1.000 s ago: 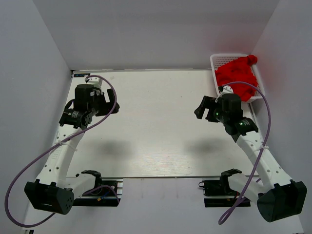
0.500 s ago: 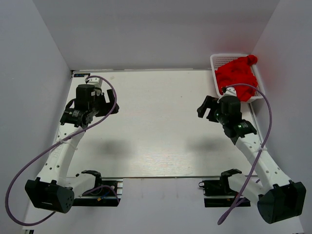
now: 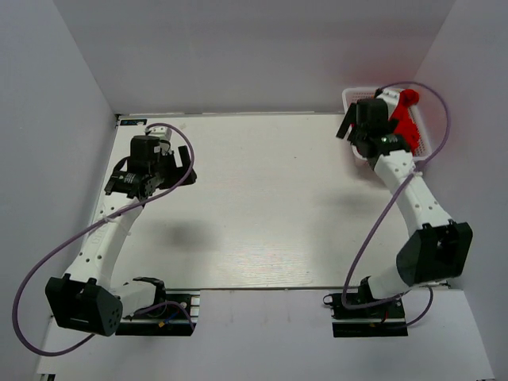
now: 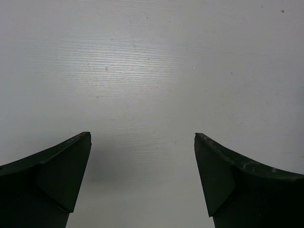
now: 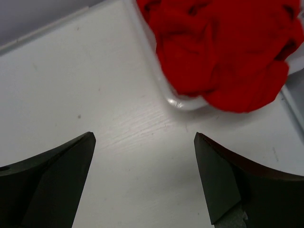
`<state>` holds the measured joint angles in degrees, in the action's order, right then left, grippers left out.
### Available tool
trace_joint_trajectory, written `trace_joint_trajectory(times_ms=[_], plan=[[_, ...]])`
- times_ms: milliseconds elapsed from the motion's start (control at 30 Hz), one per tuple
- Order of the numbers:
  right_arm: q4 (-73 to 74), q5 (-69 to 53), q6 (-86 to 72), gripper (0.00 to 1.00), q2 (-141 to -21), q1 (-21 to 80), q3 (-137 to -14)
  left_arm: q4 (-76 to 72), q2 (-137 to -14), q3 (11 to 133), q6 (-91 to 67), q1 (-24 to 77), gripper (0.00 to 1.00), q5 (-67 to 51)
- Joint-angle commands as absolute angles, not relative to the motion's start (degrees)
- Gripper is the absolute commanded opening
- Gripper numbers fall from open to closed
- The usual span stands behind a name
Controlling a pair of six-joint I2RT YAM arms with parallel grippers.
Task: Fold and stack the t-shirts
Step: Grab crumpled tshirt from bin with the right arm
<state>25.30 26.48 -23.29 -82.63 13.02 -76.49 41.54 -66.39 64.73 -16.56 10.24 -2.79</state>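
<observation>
My right gripper should shift right in the top view and lower onto the t-shirt heap's crumpled middle (image 5: 216, 57).
The red t-shirts (image 5: 218, 47) lie crumpled in a heap in the white lattice basket (image 5: 159, 83) at the table's back right corner; part of the heap spills over the basket's rim. In the top view the right arm covers much of the t-shirts (image 3: 406, 119). My right gripper (image 5: 142, 137) is open and empty over bare table just beside the basket's near left corner; it also shows in the top view (image 3: 349, 129). My left gripper (image 4: 142, 135) is open and empty over bare table at the back left, seen in the top view too (image 3: 176, 165).
The basket (image 3: 353, 95) stands against the back right corner, by the white walls. The white table (image 3: 262, 206) runs between the arms. Purple cables loop off both arms.
My right arm has swung back and right from mid-table to the basket. The left arm shifted slightly inward. Both grippers stay open.
</observation>
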Motion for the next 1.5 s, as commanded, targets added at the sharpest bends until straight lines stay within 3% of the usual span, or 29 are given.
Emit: trace_joint_trajectory(times_ms=[0,33,167,567,667,767,800,867,1267,1467], plan=[[32.8,33.0,-20.0,0.9,-89.8,9.2,-87.2,39.4,-67.8,65.7,-15.4,10.2,1.0,-2.6],[34.0,33.5,-19.6,0.9,-92.8,7.9,-94.2,39.4,-68.5,66.4,-14.7,10.2,1.0,-2.6],[38.9,32.0,-17.2,0.9,-99.6,4.0,-102.5,39.4,-71.8,68.7,-14.7,10.2,1.0,-2.0],[30.9,15.3,-8.3,0.9,-108.3,-3.9,-101.8,38.8,-78.9,71.7,-14.7,10.2,1.0,-3.2],[31.8,15.0,-9.7,0.79,-110.4,-4.5,-102.4,38.8,-79.5,72.2,-15.2,10.2,1.0,-3.2],[31.8,12.5,-10.9,0.59,-110.7,-5.3,-101.8,38.8,-79.5,72.2,-15.2,10.2,1.0,-3.2],[31.9,11.5,-11.0,0.31,-110.4,-5.5,-100.9,38.8,-79.5,72.2,-15.2,10.2,1.0,-3.2],[31.4,11.9,-11.4,0.0,-109.8,-5.8,-100.7,38.8,-79.5,72.2,-15.2,10.2,1.0,-3.2],[28.8,10.3,-8.9,0.0,-99.9,-5.8,-103.3,38.8,-78.4,72.8,-15.2,10.2,1.0,-3.7],[28.4,0.8,-6.1,0.0,-94.7,-5.5,-110.9,38.8,-77.3,73.3,-15.2,10.2,1.0,-4.2]])
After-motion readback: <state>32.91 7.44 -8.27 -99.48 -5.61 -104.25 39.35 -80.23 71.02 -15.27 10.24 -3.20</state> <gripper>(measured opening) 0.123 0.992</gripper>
